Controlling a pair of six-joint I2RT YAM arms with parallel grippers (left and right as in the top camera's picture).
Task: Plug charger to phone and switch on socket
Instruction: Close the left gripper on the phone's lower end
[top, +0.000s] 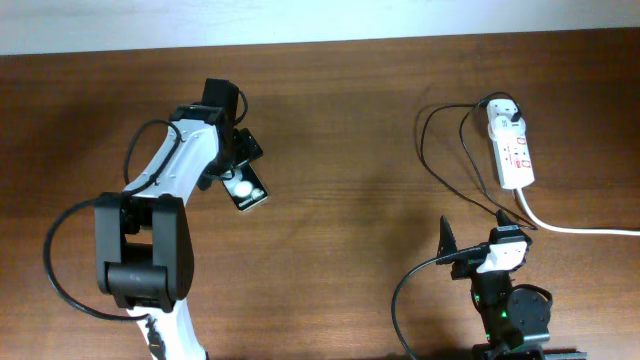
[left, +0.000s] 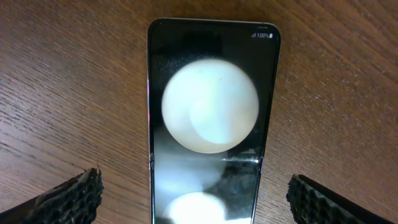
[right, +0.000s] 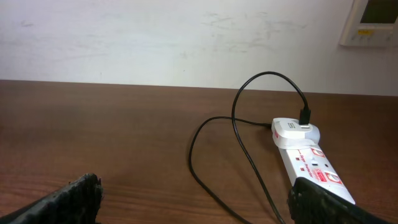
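The black phone lies flat below, between my open fingers; my left gripper should lower next and close on both its long edges.
The black phone (top: 248, 190) lies flat on the wooden table, with two white round spots on its face. In the left wrist view the phone (left: 211, 124) fills the middle. My left gripper (top: 234, 165) hovers right over it, open, one fingertip (left: 74, 196) on each side and neither touching it. The white socket (top: 512, 150) lies at the back right, with the charger's white adapter (top: 503, 115) plugged into its far end. The black charger cable (top: 440, 150) loops left and runs toward my right gripper (top: 478, 232). That gripper (right: 193, 199) is open and empty, near the socket (right: 311, 165). The connector tip is not clearly visible.
A thick white cord (top: 580, 228) leaves the socket's near end and runs off to the right edge. The charger cable (right: 242, 143) curls across the table in front of the right gripper. A pale wall (right: 186, 37) stands behind the table.
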